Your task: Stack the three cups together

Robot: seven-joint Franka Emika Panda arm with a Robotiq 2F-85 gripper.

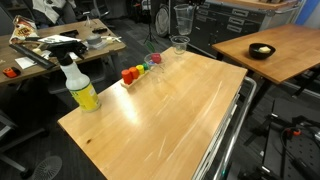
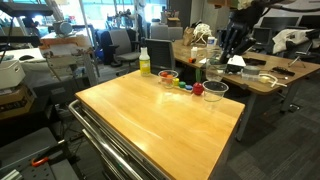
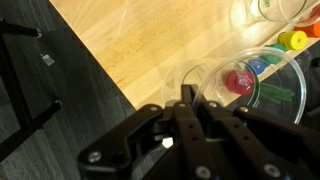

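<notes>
I need to move my gripper down next, lower the held cup into the second cup's opening and release it there, because the second clear cup [image 1: 180, 39] [image 3: 184, 78] stands upright below.
My gripper [image 2: 222, 55] is shut on the wall of one clear cup [image 1: 183, 20] and holds it in the air over the table's far end. In the wrist view my fingers [image 3: 190, 95] pinch that cup's rim, and a red block [image 3: 238, 80] shows through the cup [image 3: 275, 95]. A second clear cup [image 1: 179, 44] stands on the table right below the held one; it also shows in an exterior view [image 2: 215, 92]. The third clear cup [image 1: 153, 60] stands beside the coloured blocks and shows in both exterior views [image 2: 168, 77].
A spray bottle with a yellow label [image 1: 80, 88] stands at a table corner. Small red, yellow and green blocks [image 1: 133, 72] lie in a row near the cups. A black bowl [image 1: 262, 50] sits on a neighbouring table. The wooden table [image 1: 170, 120] has a metal rail along one side.
</notes>
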